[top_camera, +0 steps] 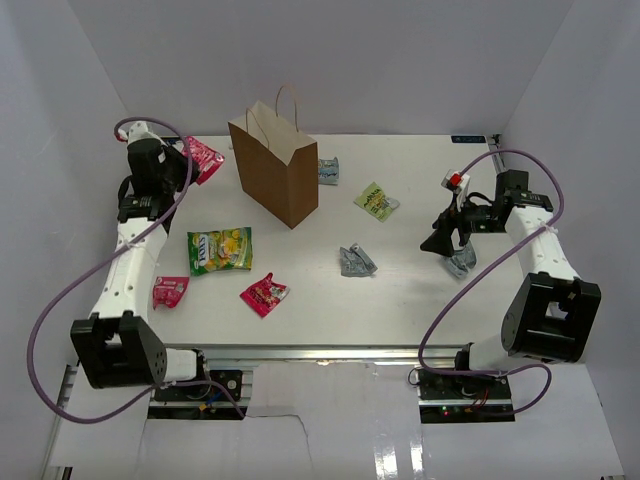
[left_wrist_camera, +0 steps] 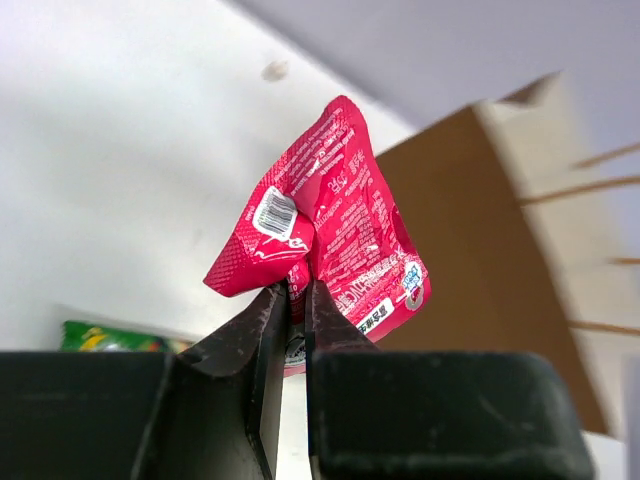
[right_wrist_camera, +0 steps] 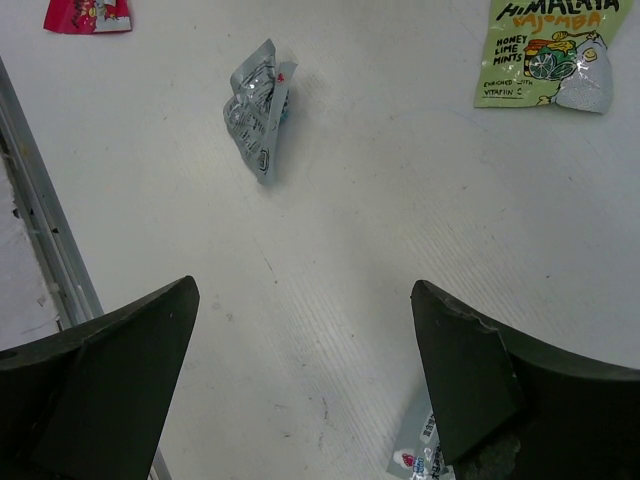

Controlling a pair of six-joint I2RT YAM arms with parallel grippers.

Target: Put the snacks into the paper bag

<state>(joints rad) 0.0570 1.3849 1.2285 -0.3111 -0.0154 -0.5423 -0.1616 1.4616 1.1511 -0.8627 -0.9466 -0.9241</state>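
My left gripper lifts the red-pink snack packet next and swings it over the paper bag's rim, then opens to drop it into the bag's opening (top_camera: 273, 133) (left_wrist_camera: 580, 225).
The brown paper bag (top_camera: 275, 165) (left_wrist_camera: 480, 250) stands upright at the back middle of the table. My left gripper (top_camera: 190, 160) (left_wrist_camera: 297, 290) is raised to the left of the bag, shut on a crumpled red-pink snack packet (top_camera: 204, 158) (left_wrist_camera: 330, 220). My right gripper (top_camera: 447, 240) (right_wrist_camera: 305, 290) hovers open over the right side of the table with nothing between its fingers; a grey-blue packet (top_camera: 462, 262) (right_wrist_camera: 420, 460) lies just under its right finger. Several more snacks lie loose on the table: a grey packet (top_camera: 356, 260) (right_wrist_camera: 258, 120) and a yellow-green one (top_camera: 376, 201) (right_wrist_camera: 545, 55).
A larger yellow-green pack (top_camera: 220, 249) and two red-pink packets (top_camera: 265, 294) (top_camera: 169, 291) lie front left. Another grey-blue packet (top_camera: 329, 170) sits just right of the bag. White walls enclose the table on three sides; a metal rail (top_camera: 330, 352) runs along the near edge.
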